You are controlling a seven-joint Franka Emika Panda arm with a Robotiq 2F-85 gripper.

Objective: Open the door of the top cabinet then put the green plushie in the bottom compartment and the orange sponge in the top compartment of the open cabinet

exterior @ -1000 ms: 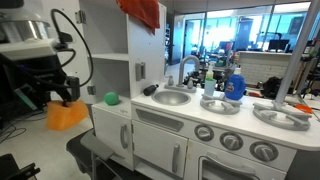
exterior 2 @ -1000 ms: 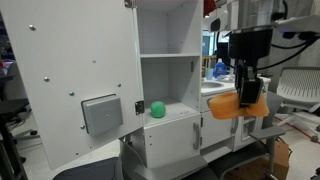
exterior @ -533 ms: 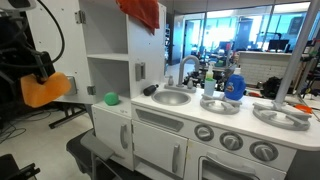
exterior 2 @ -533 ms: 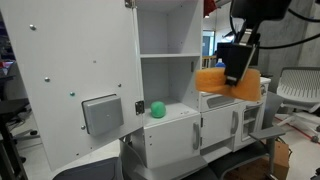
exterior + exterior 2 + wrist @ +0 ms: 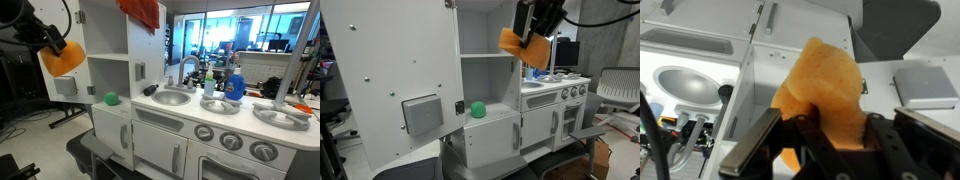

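The orange sponge still hangs outside the open cabinet. I will next raise my gripper and move it outward over the inner shelf into the top compartment (image 5: pixel 110 49).
The top cabinet (image 5: pixel 485 60) stands open, its door (image 5: pixel 380 90) swung wide. The green plushie (image 5: pixel 477 109) (image 5: pixel 111 98) lies on the floor of the bottom compartment (image 5: pixel 488 85). The top compartment (image 5: pixel 485 30) holds nothing that I can see. My gripper (image 5: pixel 534 33) (image 5: pixel 55 45) (image 5: pixel 835 135) is shut on the orange sponge (image 5: pixel 520 46) (image 5: pixel 63 58) (image 5: pixel 825 85). It holds the sponge in the air in front of the cabinet, level with the inner shelf and the top compartment. In the wrist view the sponge fills the space between the fingers, with the white cabinet behind it.
A red-orange cloth (image 5: pixel 140 12) hangs over the cabinet's top. Beside the cabinet runs the toy kitchen with a sink (image 5: pixel 172 97), burners (image 5: pixel 281 115) and oven fronts with knobs (image 5: pixel 232 139). An office chair (image 5: pixel 616 92) stands behind the toy kitchen.
The gripper has carried the orange sponge upward, from beside the cabinet's lower part to the height of the top compartment. The plushie and the door have not moved.
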